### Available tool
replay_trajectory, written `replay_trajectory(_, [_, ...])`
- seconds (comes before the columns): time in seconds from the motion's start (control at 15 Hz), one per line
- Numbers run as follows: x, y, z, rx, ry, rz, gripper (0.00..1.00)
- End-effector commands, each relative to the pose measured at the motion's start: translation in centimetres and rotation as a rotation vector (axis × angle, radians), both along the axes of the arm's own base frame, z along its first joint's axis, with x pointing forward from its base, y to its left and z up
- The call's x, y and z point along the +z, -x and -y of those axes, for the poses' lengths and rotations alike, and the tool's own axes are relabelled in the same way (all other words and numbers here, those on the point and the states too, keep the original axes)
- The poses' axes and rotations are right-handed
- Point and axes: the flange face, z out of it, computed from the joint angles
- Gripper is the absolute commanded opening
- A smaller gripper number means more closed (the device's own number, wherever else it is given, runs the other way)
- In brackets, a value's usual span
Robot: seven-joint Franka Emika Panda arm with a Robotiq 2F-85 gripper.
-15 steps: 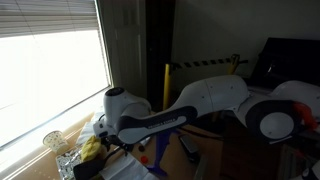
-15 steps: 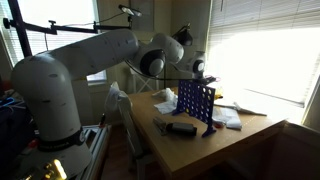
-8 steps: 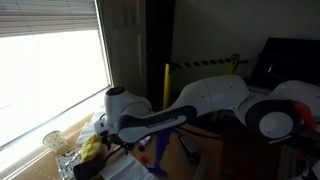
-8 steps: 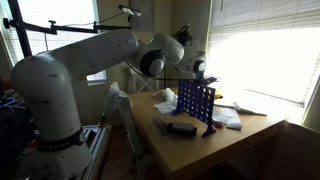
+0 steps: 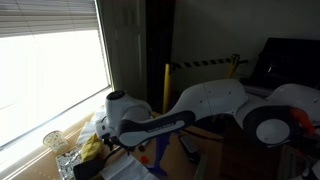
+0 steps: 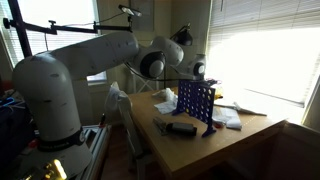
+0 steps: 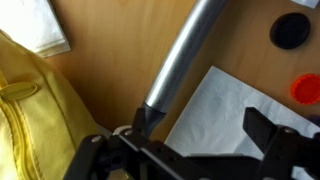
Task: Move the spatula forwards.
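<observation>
I need to move my gripper to the left in the wrist view, over the spatula handle's dark tip (image 7: 151,116), because only paper shows between the open fingers.
In the wrist view the spatula (image 7: 185,55) shows as a slim grey handle that runs from the top right down to a dark tip. It lies on the wooden table. My gripper (image 7: 205,128) is open just above the table. Its left finger is right at the handle's dark tip, and its right finger is over a white paper sheet (image 7: 225,95). Nothing is between the fingers but the paper below. In the first exterior view the spatula shows near the gripper. The gripper is low over the table by the window (image 5: 104,143) and behind the blue grid (image 6: 199,72).
A yellow cloth (image 7: 30,105), a white napkin (image 7: 35,25), a black disc (image 7: 292,30) and a red disc (image 7: 308,88) lie around the gripper. A cup (image 5: 55,143) stands by the window. A blue upright grid (image 6: 195,102) and a dark block (image 6: 180,127) are on the table.
The arm has shifted very slightly in an exterior view. Nothing else has visibly changed.
</observation>
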Motion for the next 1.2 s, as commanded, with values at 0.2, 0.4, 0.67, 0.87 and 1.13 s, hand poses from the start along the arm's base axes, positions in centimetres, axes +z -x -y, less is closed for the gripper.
replay_trajectory(0.2, [-1.1,-0.9,0.1,-0.035,-0.023,0.036,1.0])
replay_trajectory(0.4, [-1.2,-0.9,0.2,-0.045,-0.031,0.033,1.0])
replay_trajectory(0.67, [-1.6,-1.1,0.2,-0.047,-0.042,0.049,0.92])
replay_trajectory(0.87, [-2.0,-1.1,0.2,-0.048,-0.044,0.052,0.89])
replay_trajectory(1.13, [-2.0,-1.2,0.1,-0.051,-0.053,0.069,0.71])
